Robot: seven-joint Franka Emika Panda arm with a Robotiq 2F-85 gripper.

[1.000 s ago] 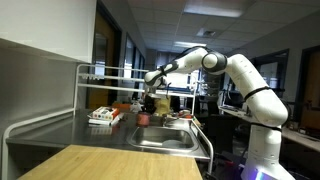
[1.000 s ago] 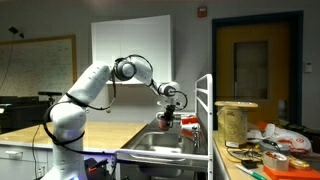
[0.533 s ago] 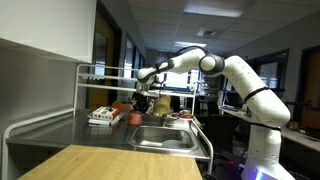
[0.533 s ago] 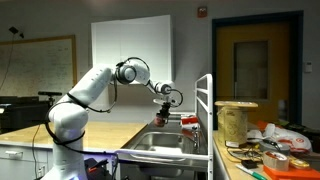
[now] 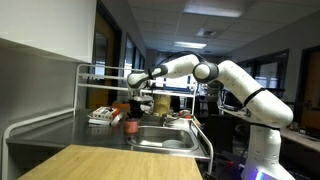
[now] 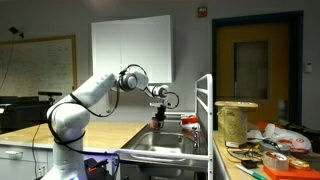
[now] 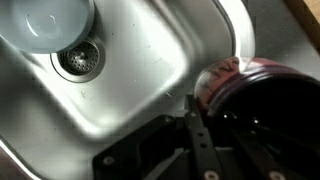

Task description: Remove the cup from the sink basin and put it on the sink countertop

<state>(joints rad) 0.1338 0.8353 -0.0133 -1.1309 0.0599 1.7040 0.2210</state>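
I should move my gripper away from my base past the basin's far end first, then down, to get the cup onto the grey steel countertop.
My gripper (image 5: 137, 108) is shut on the small dark red cup (image 5: 130, 124) and holds it by the rim, low over the grey steel sink countertop (image 5: 60, 132) just beside the sink basin (image 5: 165, 139). In an exterior view the gripper (image 6: 157, 108) and the cup (image 6: 156, 122) hang above the far end of the basin (image 6: 165, 142). In the wrist view the cup (image 7: 265, 95) fills the lower right, with one dark finger (image 7: 195, 125) against its rim. The basin (image 7: 150, 60) lies below and to the left. I cannot tell whether the cup touches the surface.
A pale round dish (image 7: 45, 20) lies in the basin by the drain (image 7: 78, 60). A flat red-and-white box (image 5: 103, 116) sits on the countertop near the cup. A tubular rail frame (image 5: 80, 90) stands around the counter. A light wooden tabletop (image 5: 110, 163) is in front.
The gripper has carried the cup sideways, away from over the basin toward the countertop and the red-and-white box, and slightly lower. It stays shut on the cup.
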